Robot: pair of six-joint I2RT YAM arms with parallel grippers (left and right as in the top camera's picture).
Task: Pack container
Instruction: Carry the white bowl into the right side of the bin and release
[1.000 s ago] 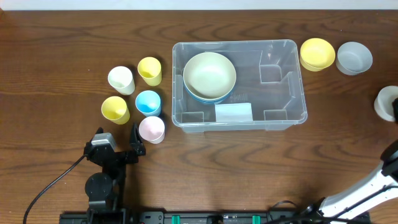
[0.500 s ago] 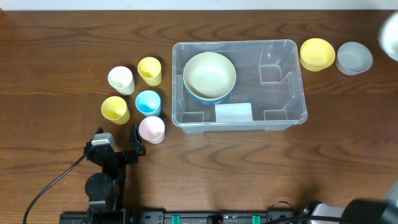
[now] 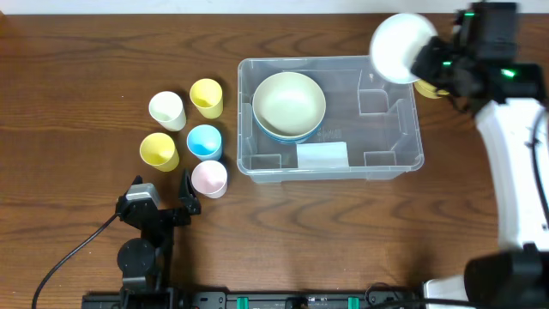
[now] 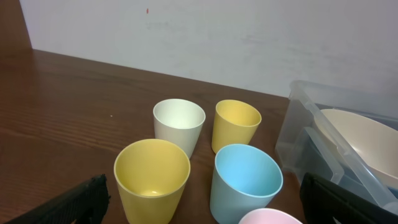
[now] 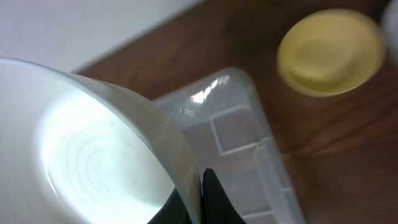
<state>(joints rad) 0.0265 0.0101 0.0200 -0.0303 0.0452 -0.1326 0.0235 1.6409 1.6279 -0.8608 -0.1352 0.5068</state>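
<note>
My right gripper will next lower the white bowl toward the stacked bowls, onto the empty space beside them on the container's bottom (image 3: 358, 118) (image 5: 222, 171).
The container (image 3: 390, 159) is a clear plastic bin in the middle of the table, with a cream bowl (image 3: 289, 103) stacked in a blue one at its left end and a white label (image 3: 322, 155) on its base. My right gripper (image 3: 426, 62) is shut on the rim of a white bowl (image 3: 400, 47) and holds it above the container's far right corner. In the right wrist view the white bowl (image 5: 93, 155) fills the left, with the container (image 5: 249, 143) below. My left gripper (image 3: 163, 206) is open and empty, low at the front left, facing the cups.
Several cups stand left of the container: white (image 3: 166, 110), yellow (image 3: 207, 97), yellow (image 3: 159, 150), blue (image 3: 204, 142) and pink (image 3: 209, 178). A yellow bowl (image 5: 329, 50) sits right of the container, partly hidden under my right arm in the overhead view.
My right arm has swung in from the right edge with the white bowl, up and left over the container's far right corner. It now covers the yellow and grey bowls. The left arm is still.
</note>
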